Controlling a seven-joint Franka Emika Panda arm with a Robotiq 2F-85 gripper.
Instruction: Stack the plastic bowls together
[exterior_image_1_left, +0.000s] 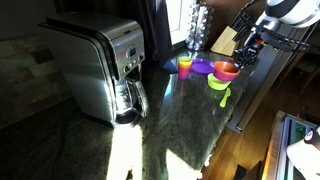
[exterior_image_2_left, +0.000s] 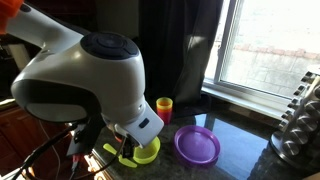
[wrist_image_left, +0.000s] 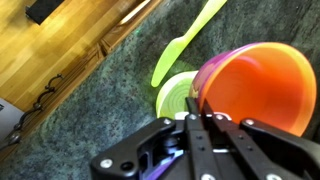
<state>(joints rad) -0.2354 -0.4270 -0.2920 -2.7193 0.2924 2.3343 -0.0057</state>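
I will move my gripper over the lime green bowl (exterior_image_1_left: 217, 84) (wrist_image_left: 179, 98) next. Then I will lower the orange bowl into that bowl.
My gripper (wrist_image_left: 200, 103) is shut on the near rim of the orange bowl (wrist_image_left: 258, 85), which has a purple bowl's edge (wrist_image_left: 203, 78) showing around its outside. I hold them tilted just above the counter; they partly cover the lime green bowl (wrist_image_left: 173, 97) below. In an exterior view the orange bowl (exterior_image_1_left: 227, 70) hangs at the gripper (exterior_image_1_left: 243, 56), with the green bowl (exterior_image_1_left: 217, 83) in front and a purple plate (exterior_image_1_left: 202, 67) beside it. In an exterior view the arm hides the held bowls; the green bowl (exterior_image_2_left: 142, 152) and purple plate (exterior_image_2_left: 197, 145) show.
A lime-green knife (wrist_image_left: 186, 44) lies beside the green bowl, near the counter edge (wrist_image_left: 95, 62). A stack of yellow, orange and pink cups stands by the window. A steel coffee maker (exterior_image_1_left: 100, 65) fills the counter's other end. A metal rack (exterior_image_2_left: 300, 115) stands near the purple plate.
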